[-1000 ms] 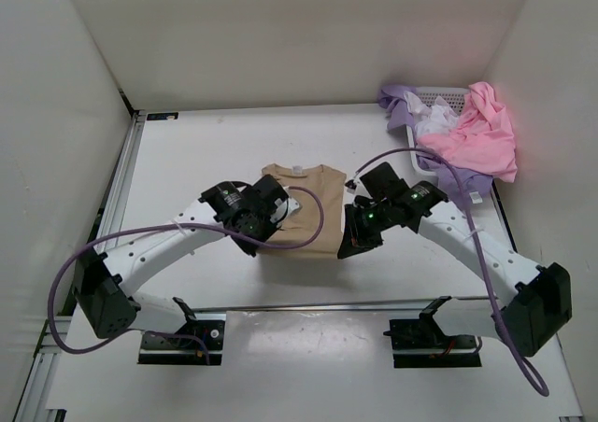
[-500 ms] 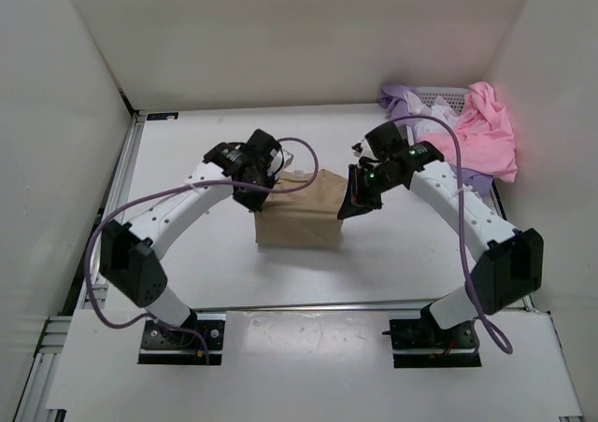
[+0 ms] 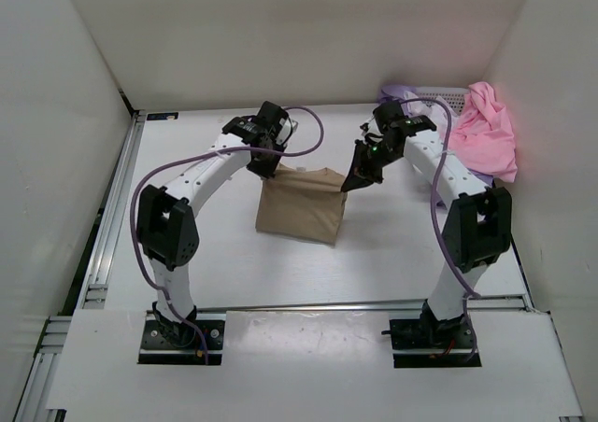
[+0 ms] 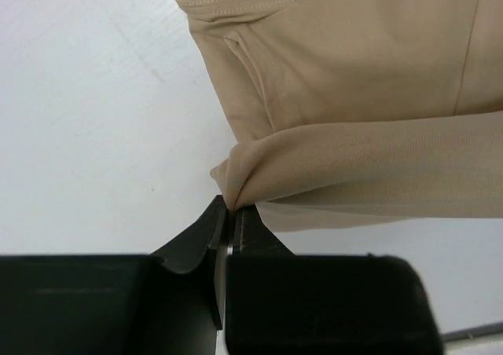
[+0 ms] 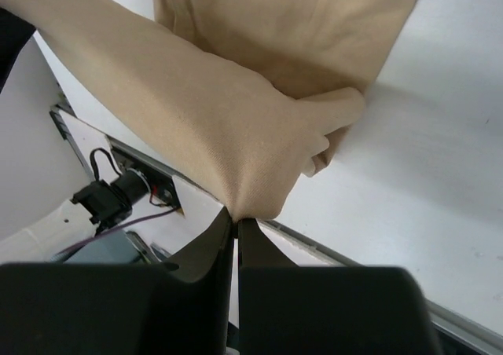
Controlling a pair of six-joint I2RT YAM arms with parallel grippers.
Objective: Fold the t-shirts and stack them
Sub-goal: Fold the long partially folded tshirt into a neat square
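The left gripper should move outward toward the back wall and bring the t-shirt's pinched corner down onto the t-shirt's collar end, because the pinched edge of the t-shirt is still held up above the table.
A tan-beige t-shirt (image 3: pixel 301 209) lies partly folded at mid-table, its far edge lifted off the surface. My left gripper (image 3: pixel 268 168) is shut on that edge's left corner, and in the left wrist view a pinch of tan cloth (image 4: pixel 236 192) sits between the closed left gripper (image 4: pixel 230 207). My right gripper (image 3: pixel 350 185) is shut on the right corner; the right wrist view shows the cloth (image 5: pixel 236 135) bunching into the closed right gripper (image 5: pixel 236 217). A pink t-shirt (image 3: pixel 481 133), a white one (image 3: pixel 436 116) and a lavender one (image 3: pixel 400 105) are heaped at the back right.
The white mesh basket (image 3: pixel 439 95) sits in the back right corner under the heap of shirts. White walls close the table on the left, back and right. Purple cables loop over both arms.
Both grippers have carried the shirt's near edge away from me, over the rest of the shirt towards the back. The arms now reach far forward and the shirt is doubled over.
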